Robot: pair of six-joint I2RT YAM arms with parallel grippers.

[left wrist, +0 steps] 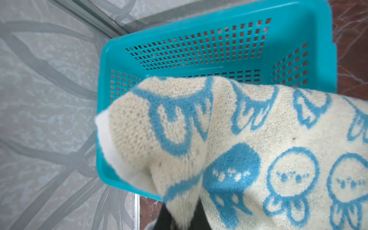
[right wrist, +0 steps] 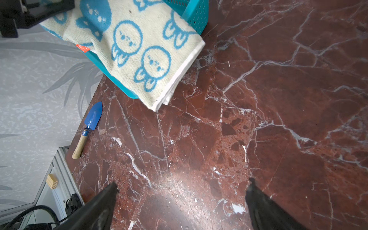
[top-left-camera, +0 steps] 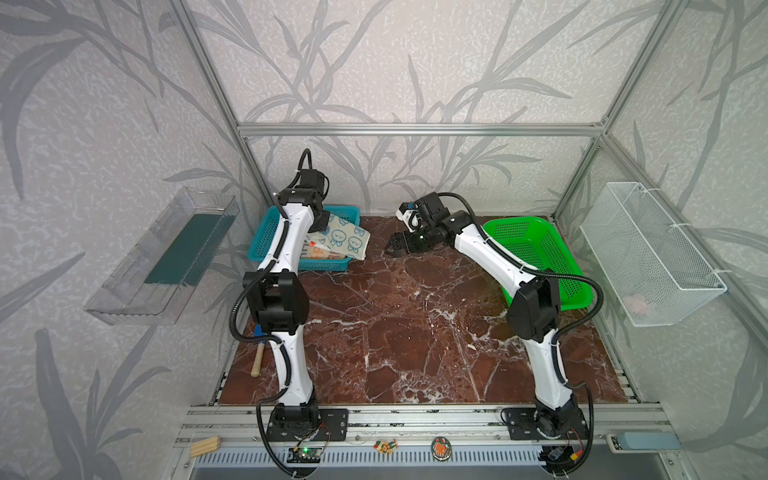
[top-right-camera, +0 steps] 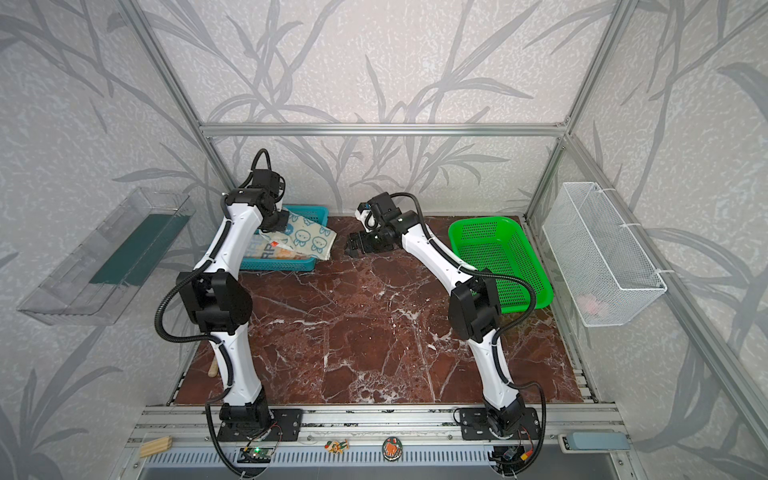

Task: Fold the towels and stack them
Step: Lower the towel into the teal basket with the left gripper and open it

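I should next lower the cream towel's corner with my left gripper onto the striped, lettered towel in the basket below the gripper, draw the cream towel's overhanging loose end inside, and release.
My left gripper is shut on a corner of the cream towel with blue bunnies. It holds that corner up over the teal basket at the back left. The rest of this towel drapes over the basket's rim toward the table, folded double at its free end. Under it in the basket lies a striped, lettered towel, mostly hidden. My right gripper hovers just right of the hanging towel. It is open over bare marble with nothing between its fingers.
A green basket stands at the back right, behind my right arm. A blue trowel with a wooden handle lies near the table's left edge. A white wire basket hangs on the right wall and a clear tray on the left wall.
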